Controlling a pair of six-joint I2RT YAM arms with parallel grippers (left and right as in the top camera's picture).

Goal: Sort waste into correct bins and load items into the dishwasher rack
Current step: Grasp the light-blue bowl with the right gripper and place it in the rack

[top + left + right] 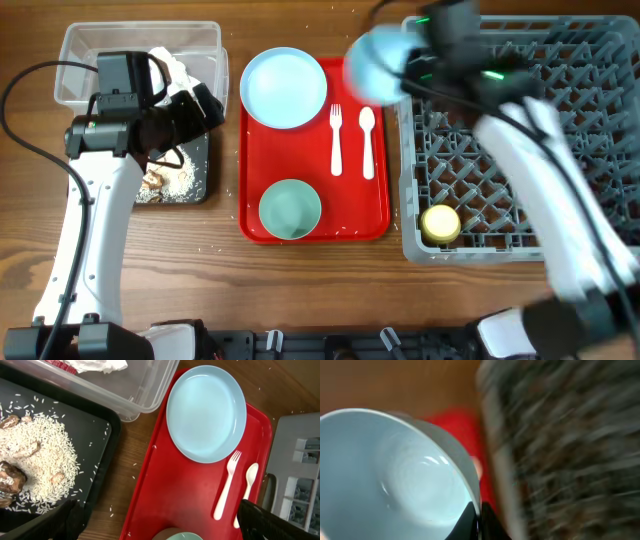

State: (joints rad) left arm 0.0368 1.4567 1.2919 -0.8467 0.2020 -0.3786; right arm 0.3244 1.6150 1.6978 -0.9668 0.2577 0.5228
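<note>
My right gripper turns next and lowers the bowl into the rack's far corner by the tray below the gripper. The bowl hangs outside the rack.
My right gripper is shut on the rim of the small pale blue bowl and holds it in the air by the grey dishwasher rack's left edge; the bowl is blurred in the overhead view. The yellow cup sits in the rack's front left corner. On the red serving tray lie the pale blue plate, white fork, spoon and mint-green bowl. My left gripper is open and empty above the black tray's right edge.
The black tray holds rice and brown food scraps. The clear tub behind it holds the white napkin and a bit of red wrapper. Loose rice grains lie on the wooden table.
</note>
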